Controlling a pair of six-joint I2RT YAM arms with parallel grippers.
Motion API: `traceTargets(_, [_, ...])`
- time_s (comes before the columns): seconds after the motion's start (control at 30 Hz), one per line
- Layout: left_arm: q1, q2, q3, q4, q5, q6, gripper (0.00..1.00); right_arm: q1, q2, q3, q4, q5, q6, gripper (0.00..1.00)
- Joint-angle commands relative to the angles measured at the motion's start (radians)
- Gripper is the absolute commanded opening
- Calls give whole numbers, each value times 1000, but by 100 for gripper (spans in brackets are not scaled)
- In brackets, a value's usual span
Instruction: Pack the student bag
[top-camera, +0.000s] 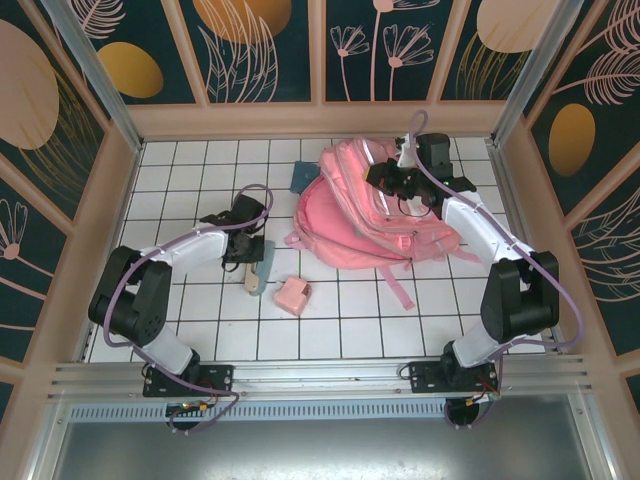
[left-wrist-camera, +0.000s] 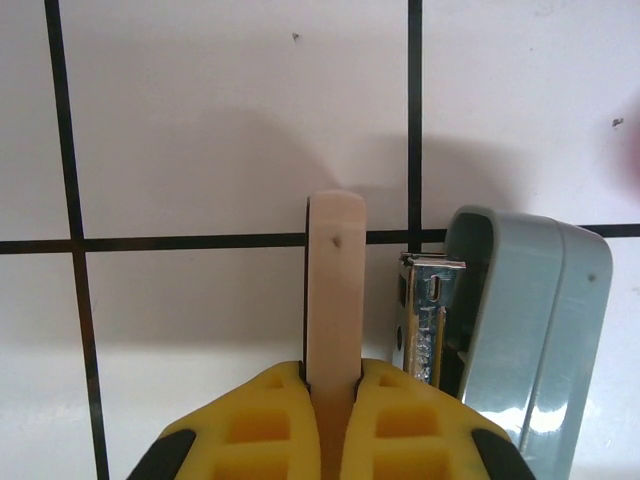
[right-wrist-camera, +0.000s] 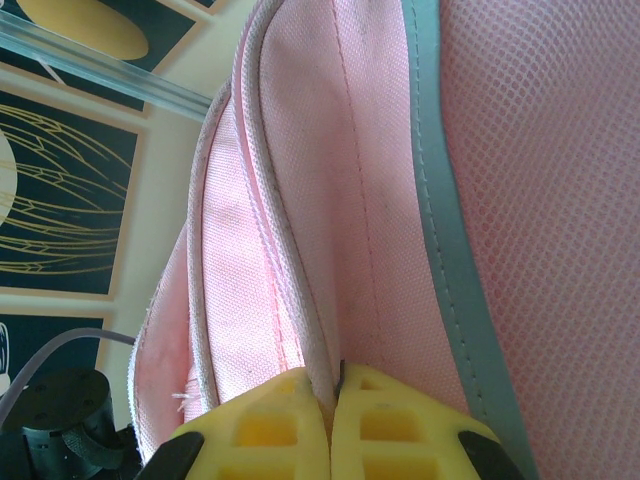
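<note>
The robot will next carry the stapler in its left gripper outward over the bag's open pink pocket (top-camera: 328, 215) and let go of it there, since the right gripper holds the fabric edge.
The student bag (top-camera: 345, 215), a big soft pink backpack, lies on the tiled table right of centre. My right gripper (top-camera: 388, 181) is over its upper part. In the right wrist view that gripper (right-wrist-camera: 333, 388) is shut on a seamed edge of the pink fabric (right-wrist-camera: 340, 200), with a pale grey strip (right-wrist-camera: 440, 200) running beside it. My left gripper (top-camera: 248, 240) is left of the bag. In the left wrist view it (left-wrist-camera: 333, 385) is shut on the flat pale beige part of a stapler, which points away over the tiles.
The stapler's grey-blue part is right beside the beige part, also in the top view (top-camera: 264, 264). A small pink box (top-camera: 293, 296) sits in front of the bag, and a dark blue item (top-camera: 300, 177) lies behind its left side. Cage walls enclose the table.
</note>
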Motion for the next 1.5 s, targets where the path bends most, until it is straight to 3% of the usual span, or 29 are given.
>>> traceTargets(0.0, [7,-47,9,-44,16,-15,0,-5,-43,42,32,-27,-11,0])
traceTargets(0.33, [6,-84,180,-66,143,-104,0,-48,-49,65,26,-49,0,0])
traceTargets(0.57, [-15,-25,307,48,258,-256,0,-66,-64,69,17,-60,0,0])
traceTargets(0.77, [-91,155,489,141,261,-376,0,-68,-67,64,21,-68,6,0])
traceTargets(1.03, [-155,500,844,-62,149,-429,0,-68,-78,55,27,-71,14,0])
traceTargets(1.2, [-185,605,926,-115,109,-485,0,-68,-85,43,31,-71,18,0])
traceTargets(1.3, [-199,621,918,-87,139,-514,0,-68,-88,35,34,-69,18,0])
traceTargets(1.47, [-204,594,911,-71,159,-513,30,-68,-89,23,39,-71,22,0])
